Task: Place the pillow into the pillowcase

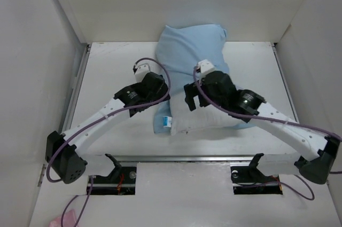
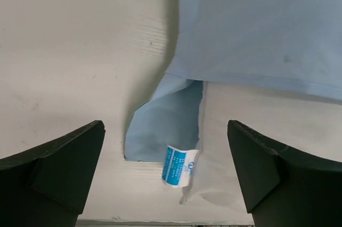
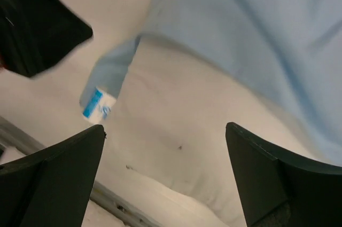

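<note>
The near end of the pillow still sticks out of the pillowcase, so my right gripper will move down toward the blue tag (image 1: 168,122) and close on a fold of the pillow's white cloth beside the tag.
The light-blue pillowcase (image 1: 189,45) covers the far part of the white pillow (image 1: 200,123), whose near end sticks out bare with its small blue tag (image 1: 168,122) at the left corner. My left gripper (image 1: 155,96) hangs at the pillow's left edge, above the tag (image 2: 176,165). It is open, with nothing between its fingers (image 2: 59,168). A flap of the pillowcase (image 2: 165,123) lies flat on the table beside the pillow (image 2: 267,115). My right gripper (image 1: 191,101) hovers open over the bare pillow (image 3: 176,125), near the pillowcase's hem (image 3: 256,34).
White walls close in the table (image 1: 107,77) on the left, right and back. A metal rail (image 1: 187,158) runs along the near edge. Part of the left arm (image 3: 37,29) shows black in the right wrist view. Purple cables loop off both arms.
</note>
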Controlling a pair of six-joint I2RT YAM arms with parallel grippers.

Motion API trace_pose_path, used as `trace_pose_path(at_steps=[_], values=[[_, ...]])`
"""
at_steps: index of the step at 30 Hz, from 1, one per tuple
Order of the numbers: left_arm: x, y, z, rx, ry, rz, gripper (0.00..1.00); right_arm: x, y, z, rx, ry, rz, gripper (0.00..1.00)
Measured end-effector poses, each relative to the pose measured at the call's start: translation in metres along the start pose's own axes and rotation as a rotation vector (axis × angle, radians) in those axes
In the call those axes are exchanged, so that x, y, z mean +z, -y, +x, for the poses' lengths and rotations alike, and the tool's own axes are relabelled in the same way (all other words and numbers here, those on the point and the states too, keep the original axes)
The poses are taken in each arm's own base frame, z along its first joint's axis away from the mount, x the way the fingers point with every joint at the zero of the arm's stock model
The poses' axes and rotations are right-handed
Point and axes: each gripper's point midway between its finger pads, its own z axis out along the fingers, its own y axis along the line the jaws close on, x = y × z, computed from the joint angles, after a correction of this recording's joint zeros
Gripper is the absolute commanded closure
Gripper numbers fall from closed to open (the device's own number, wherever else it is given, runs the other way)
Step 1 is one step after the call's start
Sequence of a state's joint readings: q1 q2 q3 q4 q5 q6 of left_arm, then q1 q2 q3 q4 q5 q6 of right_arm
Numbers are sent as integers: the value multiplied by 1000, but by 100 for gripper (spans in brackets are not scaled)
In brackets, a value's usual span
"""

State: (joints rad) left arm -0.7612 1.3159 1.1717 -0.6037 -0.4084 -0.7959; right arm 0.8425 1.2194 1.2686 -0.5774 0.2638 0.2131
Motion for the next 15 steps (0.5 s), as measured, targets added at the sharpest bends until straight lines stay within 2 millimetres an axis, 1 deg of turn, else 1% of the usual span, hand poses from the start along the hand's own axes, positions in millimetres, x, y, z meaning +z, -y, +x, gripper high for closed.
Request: trace_pose_path(at_steps=[2, 4, 6, 7, 9, 10, 11, 13, 15], values=[[0, -18, 4, -31, 0, -24, 0, 14, -18, 36, -58, -109, -29, 0], [6, -33, 19, -36, -27, -54, 0, 33, -30, 72, -114, -221, -31, 0], [14, -46, 35, -29, -64, -84, 0, 51, -35, 102, -157, -305, -6, 0], [17, -51, 42, -24, -82, -96, 0, 60, -34, 110, -164, -323, 26, 0], [21, -58, 48, -24, -103, -117, 0, 76, -27, 119, -154, -330, 105, 0], [23, -61, 48, -30, -103, -125, 0, 88, -22, 124, -132, -331, 169, 6], [25, -63, 47, -37, -101, -128, 0, 91, -20, 125, -126, -332, 186, 6], [30, -69, 45, -52, -98, -136, 0, 104, -16, 131, -104, -334, 266, 49], [35, -76, 47, -59, -105, -145, 0, 112, -12, 136, -85, -330, 321, 100]])
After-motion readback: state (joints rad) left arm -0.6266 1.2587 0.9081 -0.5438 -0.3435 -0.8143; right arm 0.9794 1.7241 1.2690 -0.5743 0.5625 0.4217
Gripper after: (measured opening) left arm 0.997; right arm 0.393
